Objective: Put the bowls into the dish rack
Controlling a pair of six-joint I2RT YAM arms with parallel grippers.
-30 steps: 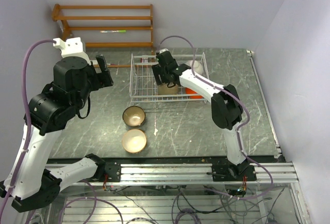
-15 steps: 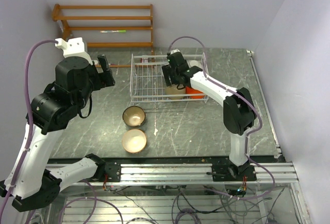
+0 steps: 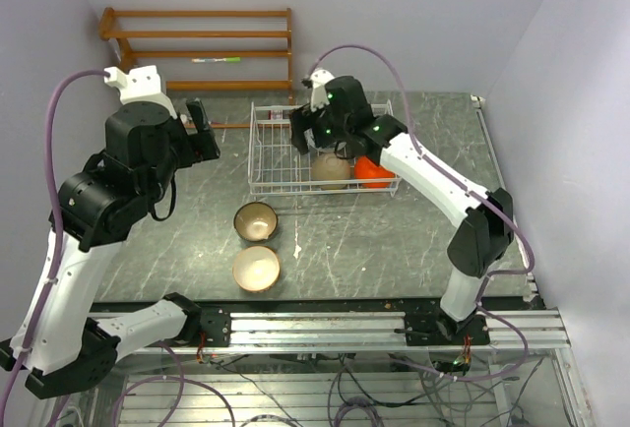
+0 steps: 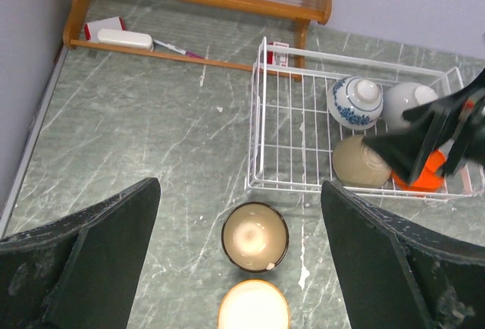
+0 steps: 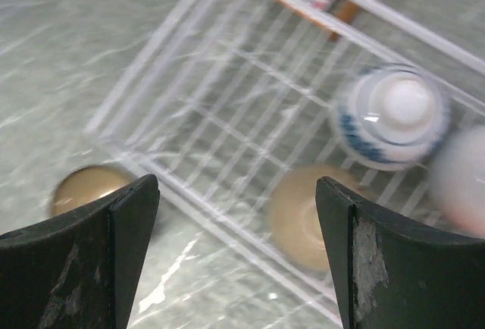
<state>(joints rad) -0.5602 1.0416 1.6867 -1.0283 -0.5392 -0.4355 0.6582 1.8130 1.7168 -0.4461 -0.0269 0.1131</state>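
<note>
My right gripper swings back from above the rack next, then turns and lowers to the dark-rimmed bowl's near rim [image 3: 258, 239].
The white wire dish rack [image 3: 271, 156] stands at the table's back middle. In the left wrist view the rack [image 4: 284, 136] holds four bowls upside down: blue-and-white [image 4: 355, 101], white [image 4: 405, 100], cream-beige [image 4: 360, 162] and orange-red [image 4: 428, 180]. A dark-rimmed bowl with a tan inside [image 3: 256, 220] and a brown-rimmed bowl with a cream inside [image 3: 256, 268] sit upright on the table in front of the rack. My right gripper [image 3: 313, 140] hangs open and empty above the rack [image 5: 235, 192]. My left gripper [image 3: 200, 130] is open and empty, high up left of the rack [image 4: 239, 192].
An orange-brown wooden slatted shelf [image 3: 197, 48] stands against the back wall, with a small red-and-white item [image 4: 114, 33] under it. A white scrap [image 3: 297, 248] lies on the table beside the two loose bowls. Walls close in at left and right.
My right gripper has risen from low in the rack beside the cream-beige bowl and turned; the bowl stays in the rack. The left arm has hardly moved.
</note>
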